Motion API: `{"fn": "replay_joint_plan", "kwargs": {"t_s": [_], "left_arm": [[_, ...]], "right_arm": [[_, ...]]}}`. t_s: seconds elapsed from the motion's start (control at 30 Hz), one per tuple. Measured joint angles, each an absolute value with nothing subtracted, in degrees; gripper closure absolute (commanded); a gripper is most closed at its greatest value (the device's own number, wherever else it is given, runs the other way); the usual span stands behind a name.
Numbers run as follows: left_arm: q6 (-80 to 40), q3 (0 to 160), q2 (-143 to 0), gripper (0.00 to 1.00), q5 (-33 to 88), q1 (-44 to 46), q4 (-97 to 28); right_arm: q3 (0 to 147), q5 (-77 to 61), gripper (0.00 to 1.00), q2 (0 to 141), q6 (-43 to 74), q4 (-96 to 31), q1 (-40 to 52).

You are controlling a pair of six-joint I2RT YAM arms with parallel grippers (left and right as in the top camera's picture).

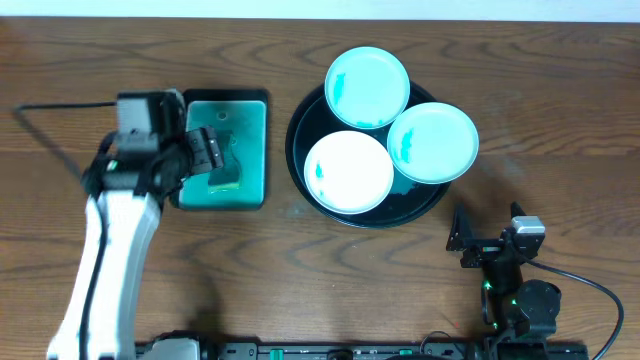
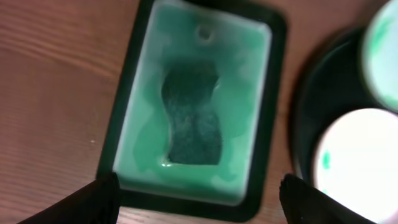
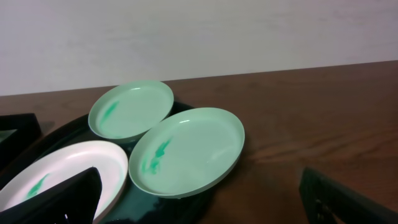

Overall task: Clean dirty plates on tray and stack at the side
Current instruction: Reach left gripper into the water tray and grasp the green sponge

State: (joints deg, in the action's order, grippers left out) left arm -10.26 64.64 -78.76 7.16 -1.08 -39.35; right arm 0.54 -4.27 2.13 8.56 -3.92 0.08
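Note:
The dark sponge [image 1: 228, 167] [image 2: 192, 115] lies below my left gripper inside the teal tray. Its long sides face my two open fingertips, so the gripper moves down onto it next.
Three dirty plates lie in the black tray [image 1: 300, 135]: a back plate [image 1: 367, 88], a right plate [image 1: 432, 142] overhanging the rim, and a front-left plate [image 1: 348, 172]. Each has teal-green smears. The right wrist view shows the back plate [image 3: 130, 109], the right plate [image 3: 186, 149], the front-left plate [image 3: 56, 177] and the tray's wet bottom [image 3: 161, 211]. My left gripper [image 1: 205, 150] [image 2: 199, 202] is open and empty above the teal sponge tray. My right gripper [image 1: 462, 240] [image 3: 205, 205] is open and empty, on the near right of the black tray.
A rectangular teal tray [image 1: 245, 110] [image 2: 249, 74] with a dark sponge [image 1: 228, 175] [image 2: 193, 112] stands left of the black tray. A cable loops out to the left of the left arm and back to it. Bare wood tabletop [image 1: 560, 120] lies to the right.

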Motion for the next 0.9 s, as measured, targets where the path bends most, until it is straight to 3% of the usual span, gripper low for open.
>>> {"fn": "replay_joint_plan", "kwargs": {"t_s": [0.5, 0.9], "left_arm": [[-19.0, 64.6, -98.8, 0.18, 7.1, -1.1, -29.0], [-23.0, 64.6, -104.1, 0.23, 7.1, -0.7, -26.4]], "right_arm": [[0.5, -4.3, 0.01, 2.2, 8.6, -3.9, 0.1], [0.5, -4.3, 0.01, 2.2, 8.5, -3.9, 0.1]]}}
